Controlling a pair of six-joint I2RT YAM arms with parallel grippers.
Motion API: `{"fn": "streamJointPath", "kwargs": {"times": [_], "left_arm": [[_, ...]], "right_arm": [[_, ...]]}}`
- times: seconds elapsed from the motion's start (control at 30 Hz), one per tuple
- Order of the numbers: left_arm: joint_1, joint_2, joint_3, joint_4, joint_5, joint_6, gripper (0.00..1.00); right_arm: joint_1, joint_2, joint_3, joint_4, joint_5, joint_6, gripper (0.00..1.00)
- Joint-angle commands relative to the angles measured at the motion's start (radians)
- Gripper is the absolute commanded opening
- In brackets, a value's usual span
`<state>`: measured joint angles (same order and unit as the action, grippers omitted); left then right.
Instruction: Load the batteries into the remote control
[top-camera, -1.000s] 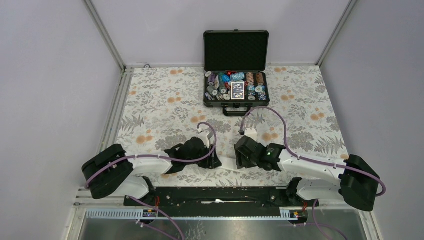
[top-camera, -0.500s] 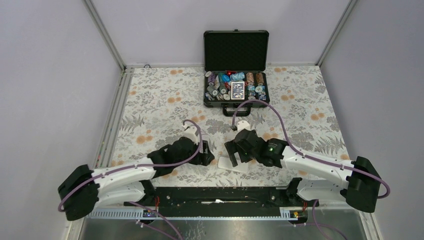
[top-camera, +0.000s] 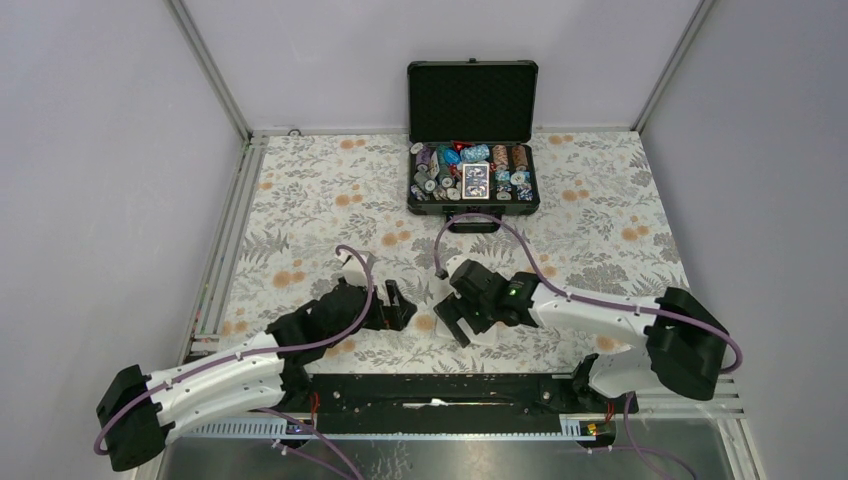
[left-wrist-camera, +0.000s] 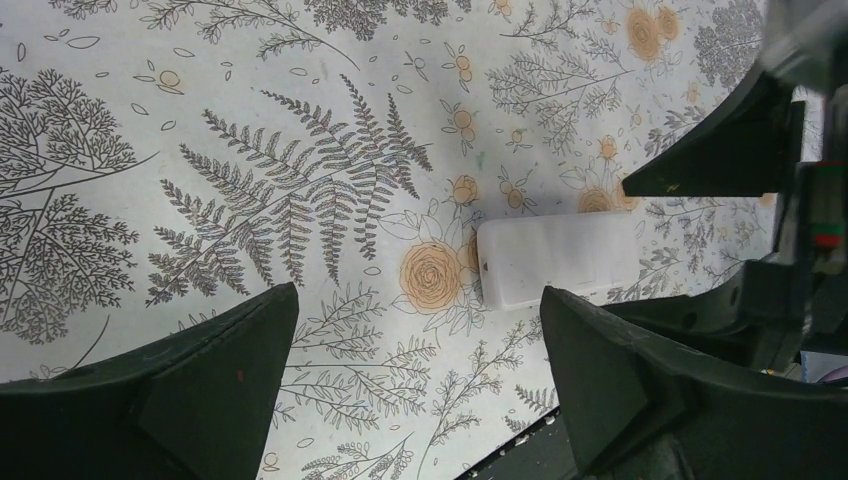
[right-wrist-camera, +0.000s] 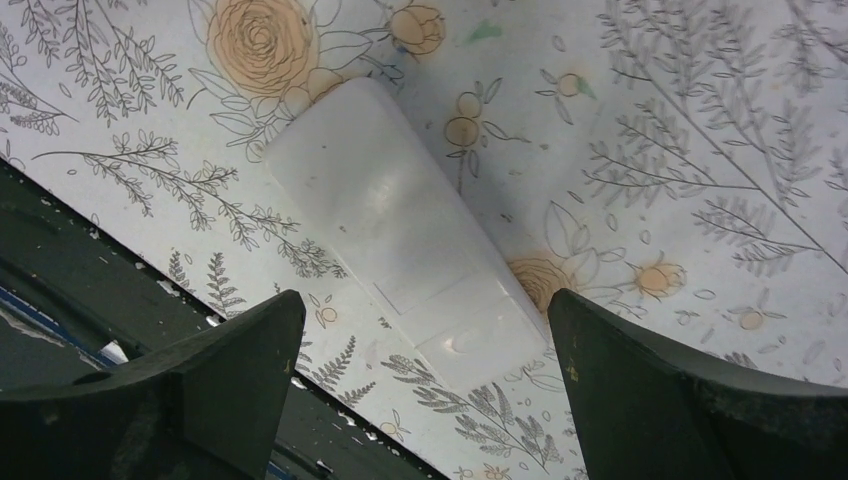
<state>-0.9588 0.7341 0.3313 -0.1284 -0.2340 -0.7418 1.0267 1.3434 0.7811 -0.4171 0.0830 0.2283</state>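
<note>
The robot's right gripper will next come down over the cover-panel end of the remote control (left-wrist-camera: 560, 260), then close on its long sides.
The remote control (left-wrist-camera: 560, 260) lies flat on the flowered cloth with its plain white back up, and nothing holds it. In the right wrist view the remote control (right-wrist-camera: 400, 230) shows a closed cover panel at its near end. My right gripper (right-wrist-camera: 425, 390) hangs open just above that end, one finger on each side and neither touching. My left gripper (left-wrist-camera: 420, 380) is open too, a little to the left of the remote. In the top view the left gripper (top-camera: 398, 305) and right gripper (top-camera: 452, 320) sit close together near the front edge. No batteries are in view.
An open black case (top-camera: 472, 175) with chips and a card deck stands at the back middle. The black mounting rail (top-camera: 430, 390) runs along the near edge, close to the remote. The cloth's front edge (right-wrist-camera: 120, 300) shows in the right wrist view.
Both grippers have opened wide and let go of the remote, which now lies on the cloth. The left gripper has drawn back to the left; the right gripper has shifted left over the remote.
</note>
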Motion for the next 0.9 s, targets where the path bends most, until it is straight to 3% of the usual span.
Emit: {"fn": "streamJointPath", "kwargs": {"times": [0.0,0.33,0.53,0.87], "left_arm": [[0.003,-0.003,-0.01,0.026,-0.027,0.001,0.99],[0.003,0.015,-0.03,0.061,0.005,-0.003,0.99],[0.005,0.063,-0.029,0.108,0.044,-0.001,0.99],[0.008,0.068,-0.029,0.114,0.055,-0.004,0.99]], "right_arm": [[0.004,0.059,0.028,0.051,-0.08,-0.048,1.0],[0.004,0.172,0.022,0.059,-0.062,-0.033,1.0],[0.004,0.221,0.018,0.056,-0.166,0.029,1.0],[0.009,0.144,-0.059,0.023,-0.17,0.139,0.97]]}}
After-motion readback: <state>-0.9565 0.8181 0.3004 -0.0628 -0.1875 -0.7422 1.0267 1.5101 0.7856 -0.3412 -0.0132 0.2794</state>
